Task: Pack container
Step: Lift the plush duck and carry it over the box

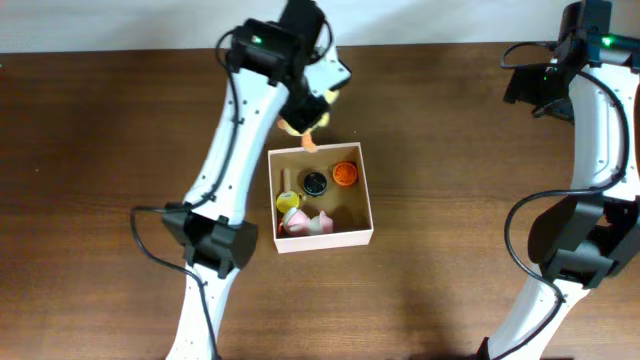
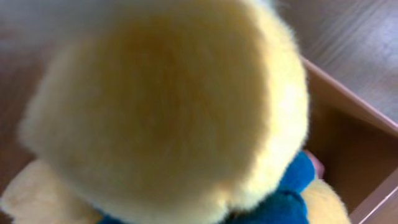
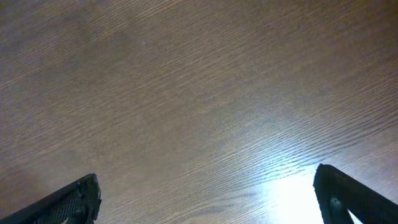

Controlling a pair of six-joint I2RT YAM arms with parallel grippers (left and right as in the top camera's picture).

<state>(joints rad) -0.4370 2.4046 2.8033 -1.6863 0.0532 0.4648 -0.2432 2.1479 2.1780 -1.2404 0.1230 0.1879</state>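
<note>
My left gripper holds the yellow plush toy (image 1: 305, 120) and should move back over the box, then down inside to release it, as the box's bare tan bottom shows beside the pink toy.
The container (image 1: 325, 241) is a square cardboard box with white walls and a tan inside, at the table's middle. Its tan wall also shows in the left wrist view (image 2: 367, 118). My left gripper (image 1: 316, 98) is shut on a yellow plush toy (image 1: 305, 120) with an orange and a blue part, held above the box's back-left edge. The toy (image 2: 168, 106) fills the left wrist view and hides the fingers. My right gripper (image 1: 535, 85) is open and empty above bare wood (image 3: 208, 193) at the far right.
Inside the box lie an orange round piece (image 1: 345, 173), a black round piece (image 1: 315, 183), a yellow toy (image 1: 288, 201) and a pink toy (image 1: 305, 223). The dark wooden table (image 1: 450, 280) surrounds the box.
</note>
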